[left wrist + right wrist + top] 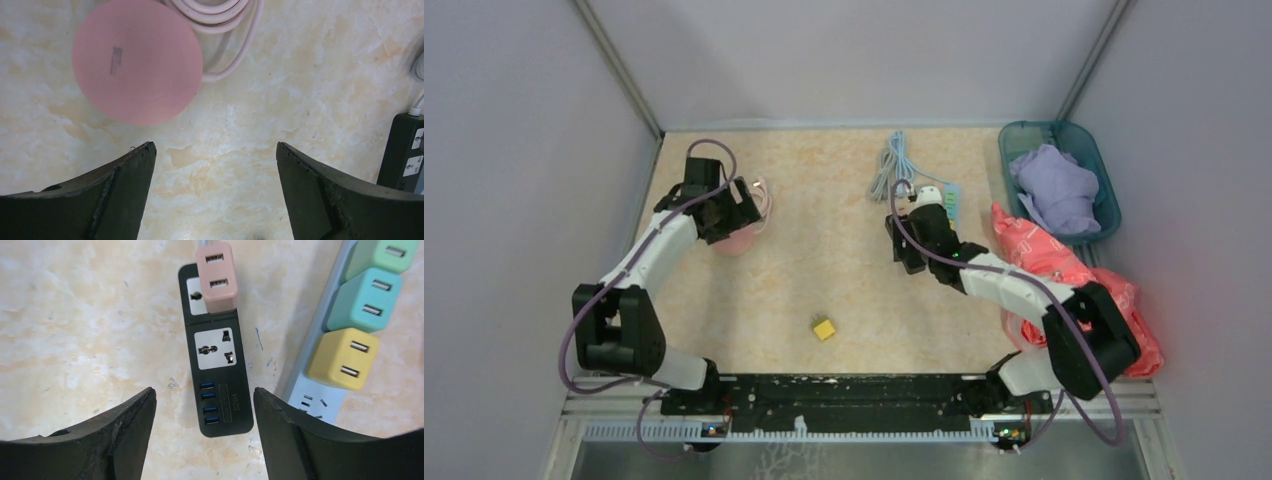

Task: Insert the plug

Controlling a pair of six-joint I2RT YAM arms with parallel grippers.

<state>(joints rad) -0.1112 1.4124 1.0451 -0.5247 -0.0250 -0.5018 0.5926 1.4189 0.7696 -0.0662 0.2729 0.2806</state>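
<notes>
The pink cable's end by the disc lies below and outward of my left gripper's open fingers, so next that gripper will tilt and lower outward onto it.
In the right wrist view a black power strip (pixel 220 375) lies on the table with a pink plug (pixel 216 277) seated in its far socket. One universal socket and several blue USB ports are free. My right gripper (pixel 205 395) is open and empty, its jaws straddling the strip's near end from above; in the top view it (pixel 914 235) hovers mid-right. A loose yellow plug cube (pixel 824 328) lies near the table's front centre. My left gripper (pixel 215 147) is open and empty over bare table, beside a pink round disc (pixel 137 60).
A light blue power strip (pixel 312 395) carries yellow (pixel 340 360), teal and green adapters. A coiled pink cable (pixel 215 15) lies by the disc. A blue cable (pixel 892 165) and a teal basket (pixel 1024 140) holding purple cloth sit at the back right, and a red bag (pixel 1044 250) at the front right.
</notes>
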